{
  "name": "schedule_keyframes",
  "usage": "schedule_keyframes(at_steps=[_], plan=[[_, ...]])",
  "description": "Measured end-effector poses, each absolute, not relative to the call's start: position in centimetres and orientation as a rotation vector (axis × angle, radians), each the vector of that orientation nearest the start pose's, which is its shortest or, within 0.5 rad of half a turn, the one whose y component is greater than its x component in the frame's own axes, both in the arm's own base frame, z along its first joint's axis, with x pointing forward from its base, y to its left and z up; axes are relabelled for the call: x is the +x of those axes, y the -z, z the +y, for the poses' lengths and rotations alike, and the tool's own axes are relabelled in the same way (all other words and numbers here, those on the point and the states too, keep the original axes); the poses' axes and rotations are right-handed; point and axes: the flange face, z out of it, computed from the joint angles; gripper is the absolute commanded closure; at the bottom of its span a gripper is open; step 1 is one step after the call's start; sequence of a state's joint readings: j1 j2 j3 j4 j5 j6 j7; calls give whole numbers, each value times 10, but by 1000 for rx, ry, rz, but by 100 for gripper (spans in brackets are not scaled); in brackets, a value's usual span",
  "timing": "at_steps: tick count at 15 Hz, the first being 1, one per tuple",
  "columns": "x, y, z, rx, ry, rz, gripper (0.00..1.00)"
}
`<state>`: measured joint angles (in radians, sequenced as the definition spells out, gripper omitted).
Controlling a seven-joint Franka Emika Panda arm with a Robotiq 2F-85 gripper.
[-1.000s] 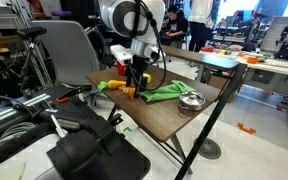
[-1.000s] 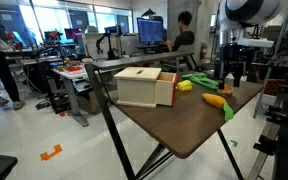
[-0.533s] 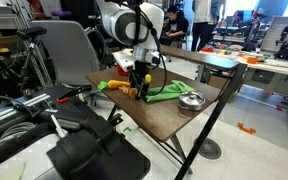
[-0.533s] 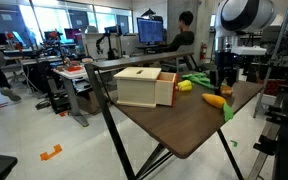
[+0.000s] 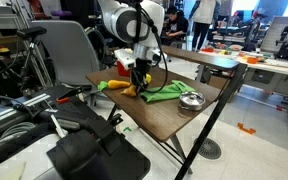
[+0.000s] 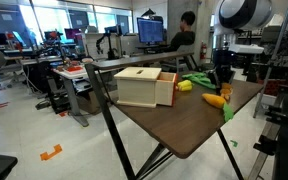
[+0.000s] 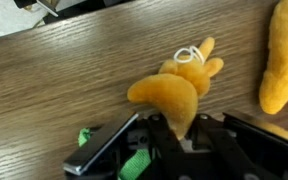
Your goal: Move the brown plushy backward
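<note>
My gripper should go up, carry the brown plushy (image 7: 169, 90) past the green cloth, and go down to release it on the bare tabletop beyond, because that spot is clear.
The brown plushy (image 7: 169, 90) is a small orange-brown soft toy with a white loop, lying on the wooden table (image 7: 74, 70). In the wrist view my gripper (image 7: 179, 125) is shut on its lower lobe, which is pinched between the black fingers. In both exterior views the gripper (image 5: 137, 86) (image 6: 222, 84) stands down at the tabletop, between the orange carrot-shaped toy (image 5: 114, 87) and the green cloth (image 5: 166, 92). The fingers only partly hide the plushy in those views.
A metal pot (image 5: 191, 100) sits beside the green cloth. A wooden box (image 6: 144, 86) and a yellow plush toy (image 6: 184, 86) stand further along the table. The carrot toy (image 7: 284, 55) lies close to the plushy. Table edges are near on several sides.
The jaws went from open to shut on the brown plushy, and the gripper came down slightly to the tabletop. The plushy has not left the table.
</note>
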<state>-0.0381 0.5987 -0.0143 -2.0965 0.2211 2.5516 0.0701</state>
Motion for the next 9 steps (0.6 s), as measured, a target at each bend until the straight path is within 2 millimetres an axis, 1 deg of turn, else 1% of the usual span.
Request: schedule_keyframes(at_steps=[2,4,7,9], plan=[[560,-124,-43,-2989,-201,503,98],[568,-138,-62,-2973,-176,549,98],[586,-171,-96,-2915,-123,653,98],[600,-195,-115,-2863,-89,714,98]])
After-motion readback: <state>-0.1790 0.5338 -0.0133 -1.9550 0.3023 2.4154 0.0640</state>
